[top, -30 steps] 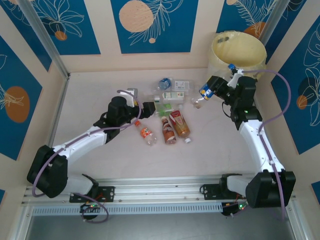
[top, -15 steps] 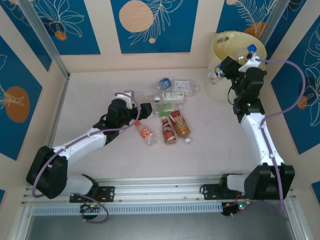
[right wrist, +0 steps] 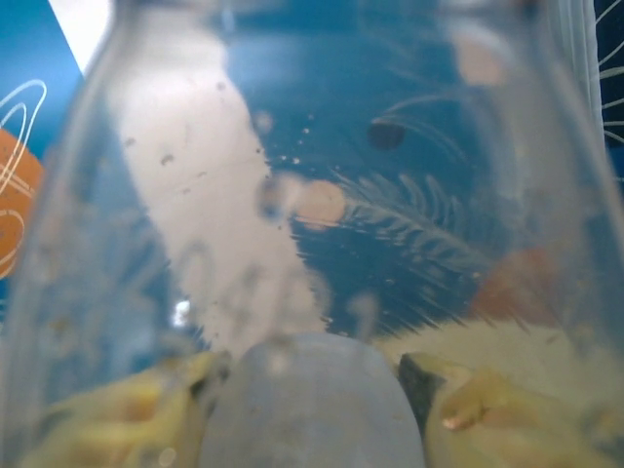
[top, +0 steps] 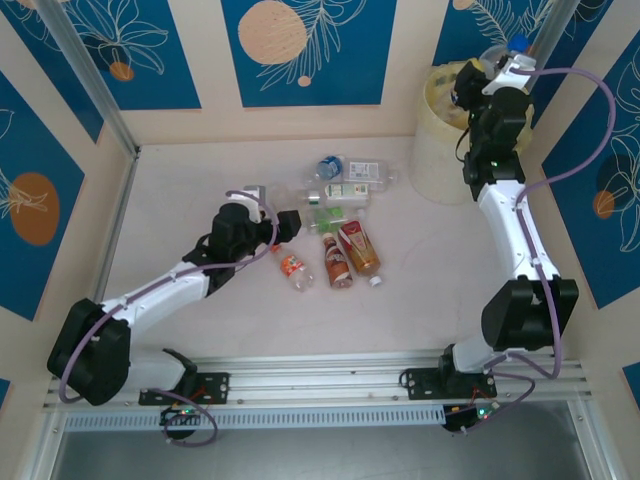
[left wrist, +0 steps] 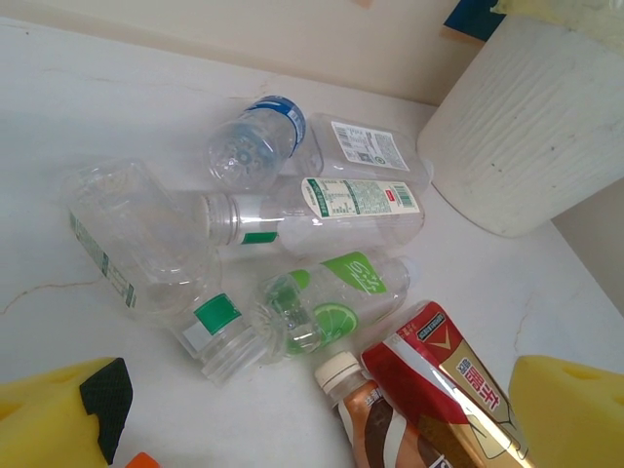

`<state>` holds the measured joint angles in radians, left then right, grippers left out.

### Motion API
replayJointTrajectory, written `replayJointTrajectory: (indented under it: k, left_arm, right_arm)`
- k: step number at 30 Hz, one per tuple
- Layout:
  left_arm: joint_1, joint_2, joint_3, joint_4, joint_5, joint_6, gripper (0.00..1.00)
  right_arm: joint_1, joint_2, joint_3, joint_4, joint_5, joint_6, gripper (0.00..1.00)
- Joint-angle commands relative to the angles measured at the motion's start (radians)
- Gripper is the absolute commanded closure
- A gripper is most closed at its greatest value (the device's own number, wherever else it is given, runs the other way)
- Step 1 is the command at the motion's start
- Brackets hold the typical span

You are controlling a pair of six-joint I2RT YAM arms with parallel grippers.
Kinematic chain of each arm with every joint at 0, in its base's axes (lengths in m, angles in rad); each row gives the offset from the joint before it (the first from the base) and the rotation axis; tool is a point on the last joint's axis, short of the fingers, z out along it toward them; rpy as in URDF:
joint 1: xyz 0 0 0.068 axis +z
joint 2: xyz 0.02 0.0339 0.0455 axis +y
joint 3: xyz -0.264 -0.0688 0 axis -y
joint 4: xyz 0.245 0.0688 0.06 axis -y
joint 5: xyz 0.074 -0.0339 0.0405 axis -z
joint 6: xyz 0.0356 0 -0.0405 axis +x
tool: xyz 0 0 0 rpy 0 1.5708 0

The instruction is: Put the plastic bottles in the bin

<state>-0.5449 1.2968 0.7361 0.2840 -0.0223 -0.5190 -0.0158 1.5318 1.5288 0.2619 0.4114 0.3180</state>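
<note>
The robot's right gripper should tilt downward and move down into the cream bin's opening (top: 446, 95) to let go of the clear bottle, since the bottle sticks out past the bin's far rim.
Several plastic bottles lie in a pile mid-table: a blue-labelled one (top: 328, 166), a green-labelled one (left wrist: 336, 302), a red one (top: 358, 248), a brown one (top: 337, 262) and an orange-capped one (top: 292, 268). My left gripper (top: 290, 222) hovers open at the pile's left edge, its yellow fingers (left wrist: 570, 414) on either side of the brown and red bottles. My right gripper (top: 466, 86) is raised over the rim of the cream bin (top: 440, 150) and is shut on a clear bottle (right wrist: 322, 195). The wall and bin show through that bottle's clear body.
The bin (left wrist: 536, 127) stands in the far right corner against the blue-patterned walls. A metal post (top: 90, 80) runs down the left wall. Bare tabletop lies left of the pile and in front of it.
My right arm has lifted its bottle from beside the bin's wall up and back to above the rim. The left gripper has shifted slightly left and stays open.
</note>
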Motion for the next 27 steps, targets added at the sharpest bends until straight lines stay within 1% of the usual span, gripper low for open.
replayJointTrajectory:
  k: [1,3,4,5,6,7,8,10,12,15,19,22,23,24,25,27]
  left_arm:
    - [0.009,-0.021,-0.023,0.034,-0.025,0.015,0.00]
    - [0.010,-0.017,-0.030,0.040,-0.028,0.007,0.00]
    - [0.008,-0.015,-0.032,0.043,-0.027,0.001,0.00]
    - [0.009,-0.011,-0.031,0.045,-0.024,-0.002,0.00]
    - [0.010,-0.009,-0.031,0.044,-0.022,-0.005,0.00]
    - [0.009,-0.006,-0.030,0.044,-0.020,-0.009,0.00]
    - [0.010,-0.002,-0.029,0.044,-0.018,-0.013,0.00]
    - [0.009,0.001,-0.029,0.045,-0.015,-0.022,0.00]
    - [0.010,0.007,-0.032,0.047,-0.012,-0.033,0.00]
    - [0.010,0.012,-0.042,0.052,-0.008,-0.048,0.00]
    - [0.010,0.015,-0.047,0.047,-0.004,-0.062,0.00]
    - [0.010,0.023,-0.044,0.049,-0.007,-0.061,0.00]
    - [0.010,0.028,-0.041,0.049,-0.008,-0.062,0.00]
    - [0.010,0.032,-0.038,0.049,-0.007,-0.063,0.00]
    - [0.010,0.037,-0.034,0.049,-0.002,-0.064,0.00]
    - [0.010,0.047,-0.028,0.049,0.005,-0.069,0.00]
  right_arm:
    - [-0.018,0.031,0.065,0.026,0.057,0.059,0.62]
    - [-0.010,0.061,0.046,0.042,0.120,0.060,0.62]
    - [0.001,0.072,0.009,0.085,0.215,0.070,0.62]
    - [0.007,0.086,-0.057,0.207,0.299,0.084,0.61]
    - [0.007,0.098,-0.104,0.311,0.323,0.094,0.63]
    - [0.006,0.112,-0.123,0.362,0.342,0.118,0.64]
    - [0.009,0.128,-0.104,0.348,0.350,0.125,0.65]
    - [0.011,0.168,-0.022,0.230,0.361,0.136,0.63]
    - [0.001,0.208,0.018,0.162,0.360,0.193,0.61]
    - [-0.011,0.242,0.048,0.047,0.327,0.253,0.59]
    - [-0.040,0.267,0.078,-0.141,0.264,0.343,0.53]
    - [-0.079,0.300,0.148,-0.296,0.142,0.394,0.46]
    - [-0.088,0.315,0.193,-0.390,0.116,0.404,0.41]
    - [-0.089,0.326,0.226,-0.450,0.107,0.410,0.34]
    - [-0.091,0.334,0.251,-0.492,0.094,0.397,0.30]
    - [-0.089,0.329,0.260,-0.518,0.095,0.379,0.23]
